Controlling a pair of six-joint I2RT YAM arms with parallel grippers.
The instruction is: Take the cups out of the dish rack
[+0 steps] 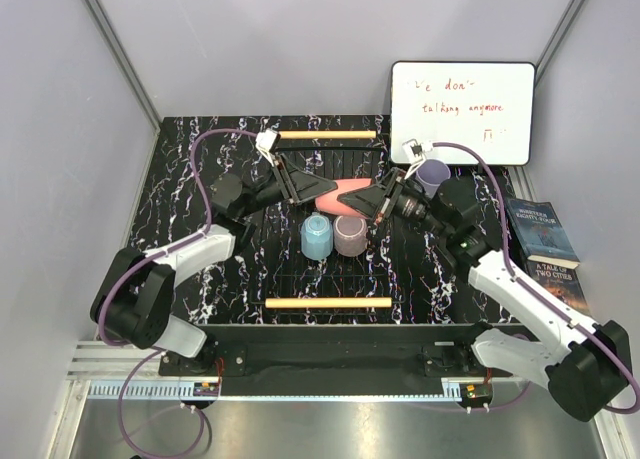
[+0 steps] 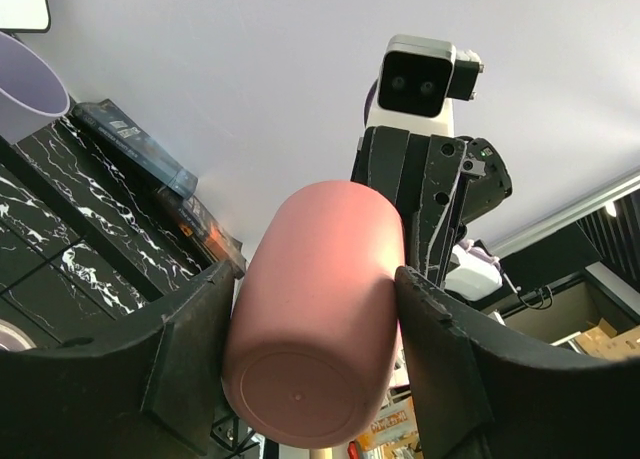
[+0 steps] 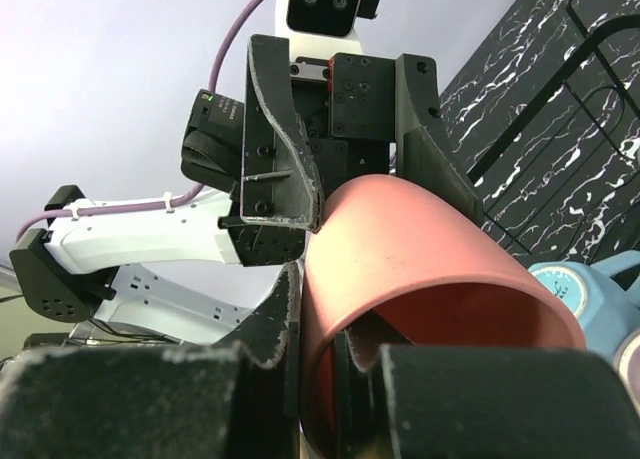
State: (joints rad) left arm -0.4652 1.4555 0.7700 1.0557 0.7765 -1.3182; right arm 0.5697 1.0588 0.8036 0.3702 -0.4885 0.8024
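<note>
The right gripper turns downward over the lavender cup (image 1: 433, 174) next. Then it lowers the coral pink cup (image 1: 350, 193) into the lavender cup's opening.
The coral pink cup (image 1: 350, 193) lies on its side in the air above the dish rack (image 1: 330, 275), held from both ends. My left gripper (image 1: 322, 189) is shut on its base end, one finger on each side (image 2: 320, 319). My right gripper (image 1: 378, 201) is shut on its rim, one finger inside and one outside (image 3: 325, 329). The light blue cup (image 1: 316, 236) and the mauve-pink cup (image 1: 349, 235) stand upside down on the rack below. The lavender cup (image 1: 433, 174) stands on the table right of the rack. The olive-grey mug is out of view.
A whiteboard (image 1: 462, 112) leans at the back right. Two books (image 1: 545, 244) lie at the right table edge. The rack has a wooden bar at the far end (image 1: 328, 134) and the near end (image 1: 328, 302). Grey walls enclose the table.
</note>
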